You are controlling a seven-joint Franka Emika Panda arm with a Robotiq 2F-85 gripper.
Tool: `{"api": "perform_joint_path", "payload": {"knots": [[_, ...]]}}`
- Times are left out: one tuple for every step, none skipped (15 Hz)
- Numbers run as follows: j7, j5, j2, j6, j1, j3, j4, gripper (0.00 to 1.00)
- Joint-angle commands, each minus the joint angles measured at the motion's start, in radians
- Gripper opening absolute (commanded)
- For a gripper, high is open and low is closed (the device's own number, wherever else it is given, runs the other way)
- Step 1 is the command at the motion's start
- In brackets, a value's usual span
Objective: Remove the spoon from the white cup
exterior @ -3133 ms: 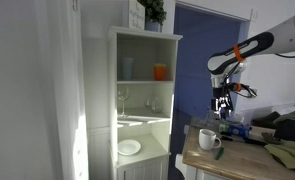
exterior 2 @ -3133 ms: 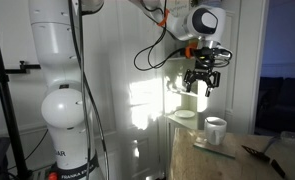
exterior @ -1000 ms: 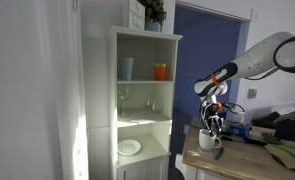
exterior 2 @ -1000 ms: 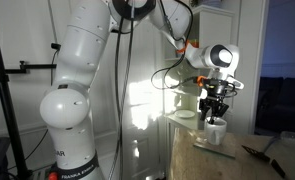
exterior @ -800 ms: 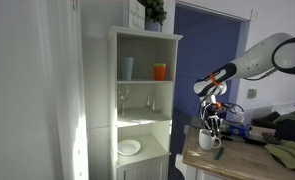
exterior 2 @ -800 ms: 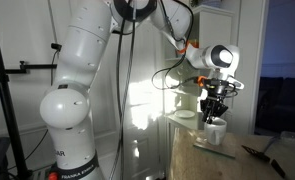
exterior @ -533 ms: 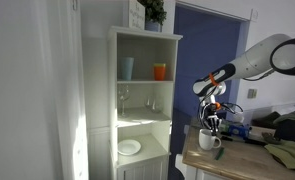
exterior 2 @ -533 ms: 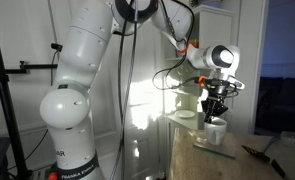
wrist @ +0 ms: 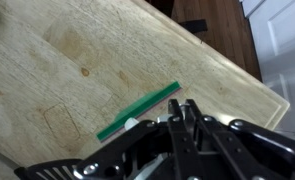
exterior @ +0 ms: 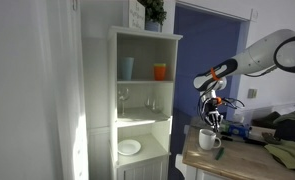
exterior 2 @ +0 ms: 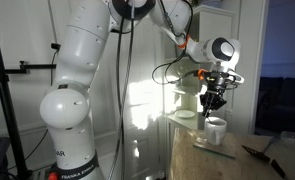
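Observation:
I need to raise my gripper clear of the cup, move it across to the bare wood past the green strip (exterior 2: 241, 154), which is below it to the left in the wrist view, and then lower it.
The white cup (exterior: 209, 139) (exterior 2: 216, 129) stands near the edge of the wooden table (wrist: 77, 60), in both exterior views. My gripper (exterior: 216, 117) (exterior 2: 213, 103) hangs a short way above the cup's mouth. It is shut, with the fingers (wrist: 190, 112) pressed together in the wrist view. The spoon is pinched between them. It shows as a thin dark line running from the fingertips into the cup in exterior view 2, and the fingers hide it in the wrist view. Part of the pale cup shows below the jaws.
A green strip (wrist: 137, 110) lies flat on the table beside the cup. A white shelf unit (exterior: 145, 100) holds a light-blue tumbler (exterior: 126, 68), an orange cup (exterior: 161, 71) and a plate (exterior: 129, 148). Clutter (exterior: 277, 135) lies on the far part of the table.
A second ago the gripper was down at the cup's mouth and partly open. It shut there and has since lifted straight up a little. The cup has stayed in place.

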Motion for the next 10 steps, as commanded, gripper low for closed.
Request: {"api": "perform_joint_path", "payload": {"knots": [[-0.009,0.031,-0.069,-0.096,-0.015,0.009,-0.005,0.07],[-0.012,0.032,-0.092,-0.102,-0.015,0.008,-0.018,0.07],[-0.010,0.028,-0.119,-0.080,-0.014,0.006,-0.036,0.07],[-0.013,0.025,-0.141,-0.069,-0.014,0.006,-0.049,0.07],[-0.011,0.024,-0.169,-0.056,-0.014,0.004,-0.070,0.07],[-0.011,0.024,-0.194,-0.053,-0.014,0.003,-0.089,0.07],[-0.011,0.026,-0.227,-0.051,-0.015,0.002,-0.117,0.08],[-0.019,0.019,-0.255,-0.053,-0.015,0.000,-0.145,0.08],[-0.020,0.018,-0.296,-0.031,-0.017,-0.003,-0.183,0.08],[-0.013,0.017,-0.333,0.000,-0.019,-0.007,-0.219,0.08]]}}
